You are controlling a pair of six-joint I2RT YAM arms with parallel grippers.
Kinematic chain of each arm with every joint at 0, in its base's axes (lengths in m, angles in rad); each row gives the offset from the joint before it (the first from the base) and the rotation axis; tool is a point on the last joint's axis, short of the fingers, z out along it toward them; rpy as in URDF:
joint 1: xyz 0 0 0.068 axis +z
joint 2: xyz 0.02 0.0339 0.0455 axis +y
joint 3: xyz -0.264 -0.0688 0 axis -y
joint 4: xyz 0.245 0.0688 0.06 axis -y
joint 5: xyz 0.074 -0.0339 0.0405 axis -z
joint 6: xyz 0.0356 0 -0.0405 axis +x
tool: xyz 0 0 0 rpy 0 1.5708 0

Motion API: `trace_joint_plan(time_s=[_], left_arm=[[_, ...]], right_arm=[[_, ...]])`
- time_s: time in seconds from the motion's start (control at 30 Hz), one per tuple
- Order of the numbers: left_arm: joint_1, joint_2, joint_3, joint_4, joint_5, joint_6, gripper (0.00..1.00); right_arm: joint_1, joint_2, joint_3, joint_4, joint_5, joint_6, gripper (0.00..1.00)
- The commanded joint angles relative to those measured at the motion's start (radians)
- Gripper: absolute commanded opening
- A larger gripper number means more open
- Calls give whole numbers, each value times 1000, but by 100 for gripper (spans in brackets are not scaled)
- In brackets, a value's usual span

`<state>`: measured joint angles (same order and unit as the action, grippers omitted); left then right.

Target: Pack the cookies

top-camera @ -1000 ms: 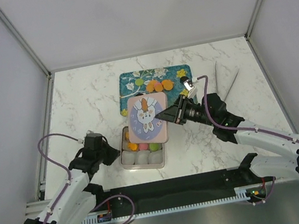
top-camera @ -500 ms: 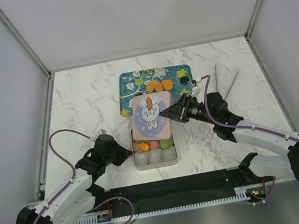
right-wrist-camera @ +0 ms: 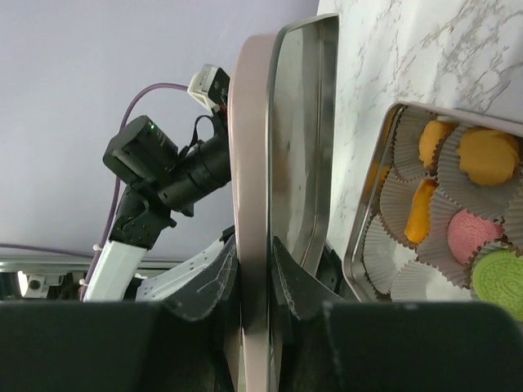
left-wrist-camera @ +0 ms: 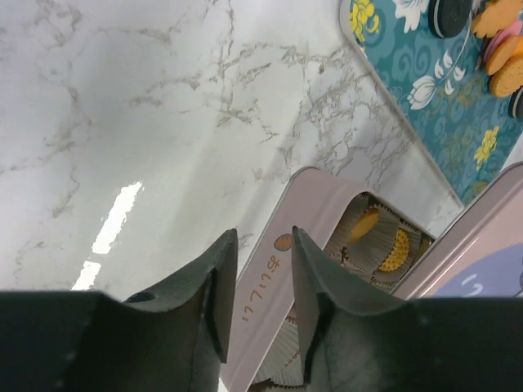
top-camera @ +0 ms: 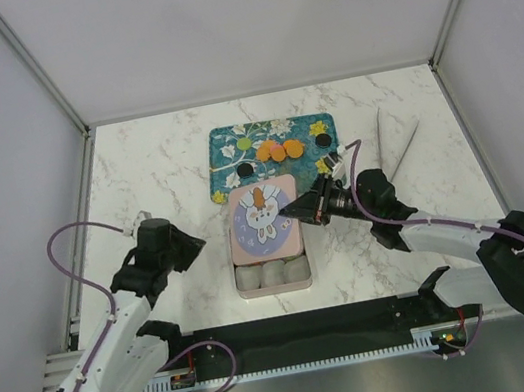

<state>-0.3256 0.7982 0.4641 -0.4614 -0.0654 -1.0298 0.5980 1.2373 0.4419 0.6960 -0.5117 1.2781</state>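
The lid goes back and down with my right gripper next for release on the pink tin below it, since the near row still lies uncovered.
Orange cookies (top-camera: pixel 277 151), a green one (top-camera: pixel 244 143) and black ones (top-camera: pixel 231 173) lie on the teal tray (top-camera: pixel 314 127). My right gripper (top-camera: pixel 291 213) is shut on the right edge of the pink rabbit lid (top-camera: pixel 262 218), held over the pink tin (top-camera: pixel 273 275). In the right wrist view my gripper (right-wrist-camera: pixel 255 253) pinches the lid (right-wrist-camera: pixel 255 147) on edge. The tin (right-wrist-camera: pixel 369 208) holds orange (right-wrist-camera: pixel 488 155), pink (right-wrist-camera: pixel 472 233) and green (right-wrist-camera: pixel 498 278) cookies in paper cups. My left gripper (top-camera: pixel 189 241) is open and empty, left of the tin. In its wrist view (left-wrist-camera: pixel 261 245) it hovers by the tin wall (left-wrist-camera: pixel 274 282).
White paper cups (top-camera: pixel 273 271) show in the tin's uncovered near row. The teal tray also shows in the left wrist view (left-wrist-camera: pixel 425 82) with a black cookie (left-wrist-camera: pixel 452 12). Grey walls close off the table on three sides.
The right gripper has brought the lid down and nearer over the tin, covering most of it. The tin was straightened, and the left gripper then drew back to the left.
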Motion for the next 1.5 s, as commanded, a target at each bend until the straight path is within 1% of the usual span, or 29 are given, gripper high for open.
trace_joint_plan(time_s=[0.0,0.1,0.13,0.23,0.27,0.33,0.37,0.5,0.7,0.87,1.03,1.47], left_arm=[[69,-19,63,-28,44,106,42],[85,-19,93,-19,85,152,58],[85,-22,97,-16,90,168,69],[85,-43,100,15,147,198,82],[83,-53,97,21,159,201,84],[83,-67,85,73,235,226,91],[85,-67,79,95,284,231,92],[83,-36,51,151,398,260,93],[82,-5,4,187,475,292,94],[80,36,-18,194,501,313,94],[74,38,-56,227,512,309,94],[46,78,-110,299,509,293,92]], right_arm=[[-1,20,-14,183,-71,67,0],[-1,34,-32,204,-88,81,0],[-1,37,-37,207,-91,82,0],[-3,48,-61,218,-100,89,0],[-1,50,-69,230,-102,92,0],[0,53,-89,243,-102,99,0],[0,62,-98,266,-103,104,0],[14,108,-109,365,-122,155,0],[29,162,-111,439,-120,181,0],[36,198,-115,465,-116,182,0],[40,241,-126,508,-116,190,0],[40,402,-169,717,-122,240,0]])
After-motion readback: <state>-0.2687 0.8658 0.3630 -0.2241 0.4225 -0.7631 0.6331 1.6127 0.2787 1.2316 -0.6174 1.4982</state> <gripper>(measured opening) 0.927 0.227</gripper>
